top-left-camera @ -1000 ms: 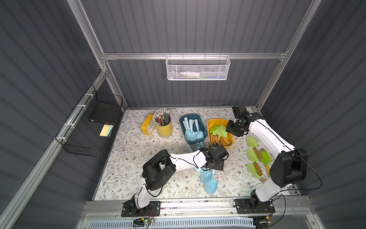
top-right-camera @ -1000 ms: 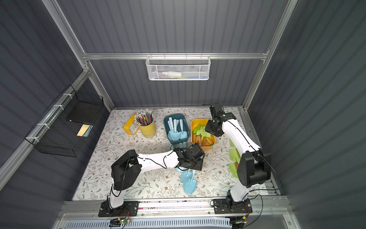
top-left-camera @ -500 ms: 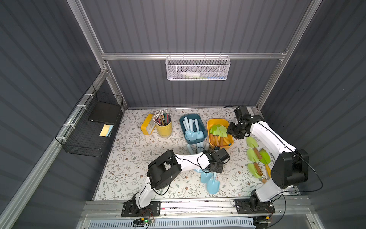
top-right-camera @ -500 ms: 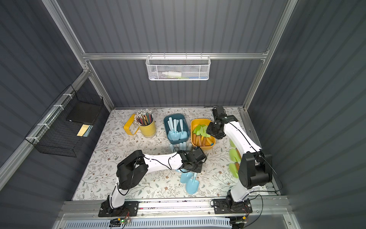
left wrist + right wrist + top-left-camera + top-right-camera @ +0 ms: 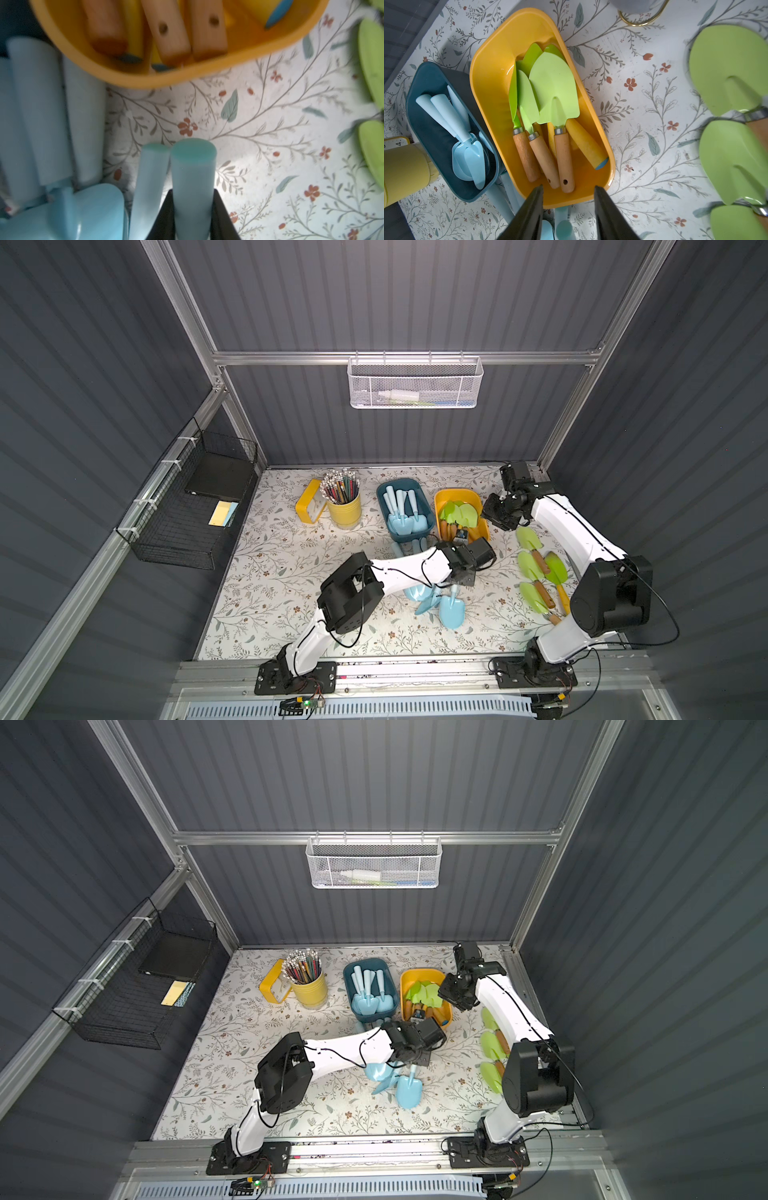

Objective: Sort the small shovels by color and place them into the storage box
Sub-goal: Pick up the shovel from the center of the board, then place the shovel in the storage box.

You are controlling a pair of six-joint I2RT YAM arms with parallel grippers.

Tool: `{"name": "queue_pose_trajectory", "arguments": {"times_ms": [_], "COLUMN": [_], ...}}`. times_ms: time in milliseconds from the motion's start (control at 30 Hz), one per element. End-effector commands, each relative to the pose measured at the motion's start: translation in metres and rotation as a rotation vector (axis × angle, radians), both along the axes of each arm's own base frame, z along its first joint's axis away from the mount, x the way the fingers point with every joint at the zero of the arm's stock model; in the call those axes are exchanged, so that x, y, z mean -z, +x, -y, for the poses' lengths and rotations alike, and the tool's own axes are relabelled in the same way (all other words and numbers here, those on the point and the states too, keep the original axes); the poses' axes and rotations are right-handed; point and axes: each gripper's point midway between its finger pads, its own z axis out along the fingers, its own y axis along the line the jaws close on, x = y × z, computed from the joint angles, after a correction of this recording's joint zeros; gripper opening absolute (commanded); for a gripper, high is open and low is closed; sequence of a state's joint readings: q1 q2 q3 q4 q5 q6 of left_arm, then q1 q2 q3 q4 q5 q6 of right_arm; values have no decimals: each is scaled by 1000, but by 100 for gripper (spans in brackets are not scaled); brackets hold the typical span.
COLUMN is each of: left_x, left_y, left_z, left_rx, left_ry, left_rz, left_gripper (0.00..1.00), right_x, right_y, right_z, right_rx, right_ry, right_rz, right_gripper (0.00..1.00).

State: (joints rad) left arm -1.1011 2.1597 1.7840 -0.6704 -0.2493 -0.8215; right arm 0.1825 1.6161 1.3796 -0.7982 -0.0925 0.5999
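Observation:
The dark blue box (image 5: 381, 499) is outward of my left gripper. I need to raise my left gripper and swing it outward over the box, to release the shovel among other blue ones.
My left gripper (image 5: 193, 191) is shut on the handle of a pale-blue shovel (image 5: 193, 166), whose blade (image 5: 452, 612) lies low over the table. Other blue shovels (image 5: 417, 593) lie beside it, partly under the arm. The dark blue box (image 5: 381, 499) holds several blue shovels (image 5: 467, 145). The yellow box (image 5: 483, 87) holds several green shovels (image 5: 554, 89). My right gripper (image 5: 568, 187) hangs open and empty over that box's near end. More green shovels (image 5: 536, 568) lie loose on the table at the right.
A yellow cup of pencils (image 5: 343, 506) and a small yellow clock (image 5: 309, 502) stand at the back left. A black wire basket (image 5: 183, 522) hangs on the left wall, and a white mesh basket (image 5: 415, 381) on the back wall.
My left gripper has closed on the blue shovel's handle, and that shovel has shifted slightly. The right gripper has drifted a little to the right, away from the yellow box.

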Motion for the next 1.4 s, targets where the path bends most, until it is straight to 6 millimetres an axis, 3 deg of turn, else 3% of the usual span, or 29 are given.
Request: {"name": "queue_pose_trajectory", "arguments": {"times_ms": [0,133,267,367,500,767,967,1000,1133,1233,1367], "left_x": [-62,-114,-147,-150,-126,-57,-40,-38,-49,-77,-124], "left_y": [65,133,192,228,261,268,269,268,269,274,277], "left_z": [-56,-88,-112,-135,-156,-163,-162,-161,-162,-160,-150], "left_rx": [-182,-263,-312,-352,-364,-351,-363,-363,-375,-382,-420], "left_ry": [-19,-103,-133,-122,-81,16,0,-3,-20,-57,-216], "left_rz": [103,211,307,350,361,292,282,277,294,345,406], "left_gripper": [0,0,0,0,0,0,0,8,53,64,69], "right_x": [-4,-5,-7,-7,-9,0,4,4,11,19,31], "right_y": [3,6,7,6,5,1,1,0,-4,-11,-27], "right_z": [3,5,7,9,11,16,16,17,24,43,89], "right_rx": [13,18,22,25,28,42,50,53,86,161,333], "right_ry": [6,2,0,-9,-15,-25,-18,-18,-16,-27,-25], "right_rz": [11,16,22,26,30,4,-9,-12,-40,-71,-109], "right_gripper": [44,44,44,44,44,44,44,44,46,49,51]}}
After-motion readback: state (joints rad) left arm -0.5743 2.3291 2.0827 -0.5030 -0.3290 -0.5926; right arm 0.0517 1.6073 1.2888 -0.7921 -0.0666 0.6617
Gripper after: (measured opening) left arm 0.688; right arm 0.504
